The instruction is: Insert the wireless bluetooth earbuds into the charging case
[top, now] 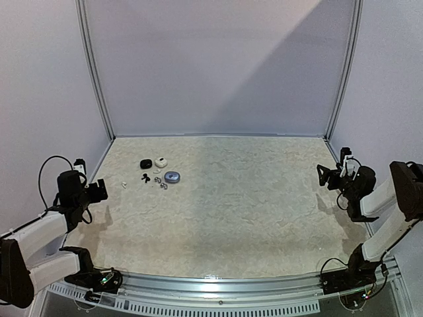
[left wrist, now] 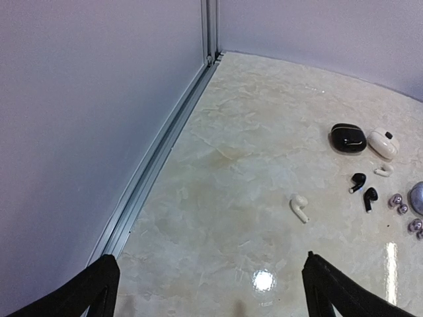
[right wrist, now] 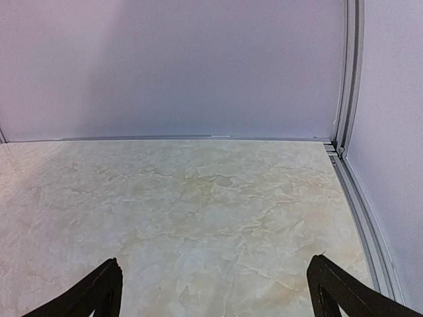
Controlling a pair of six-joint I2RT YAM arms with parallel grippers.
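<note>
The left gripper needs to swing across, tilt its fingers down and lower astride the round blue-grey case [top: 172, 176], which is below it and to its right in the top view.
Three charging cases lie at the table's far left: a black case [top: 145, 163] [left wrist: 348, 138], a white case [top: 160, 161] [left wrist: 383, 142] and a round blue-grey case [top: 172, 176] [left wrist: 418, 197]. Loose earbuds are scattered in front of them: a white earbud [left wrist: 299, 207] [top: 123, 185] lying apart, another white earbud [left wrist: 383, 170], two black earbuds [left wrist: 357, 182] [top: 144, 178] and silvery earbuds [left wrist: 395, 199] [top: 158, 180]. My left gripper [top: 98, 191] [left wrist: 209, 264] hangs open and empty, left of the buds. At the far right my right gripper [top: 325, 176] [right wrist: 215, 264] is open over bare table.
The marbled beige table [top: 251, 205] is closed in by pale walls with metal rails along the left wall [left wrist: 158, 165] and the right wall [right wrist: 360, 198]. A lamp glare [left wrist: 264, 280] shines on the surface just ahead of the left fingers.
</note>
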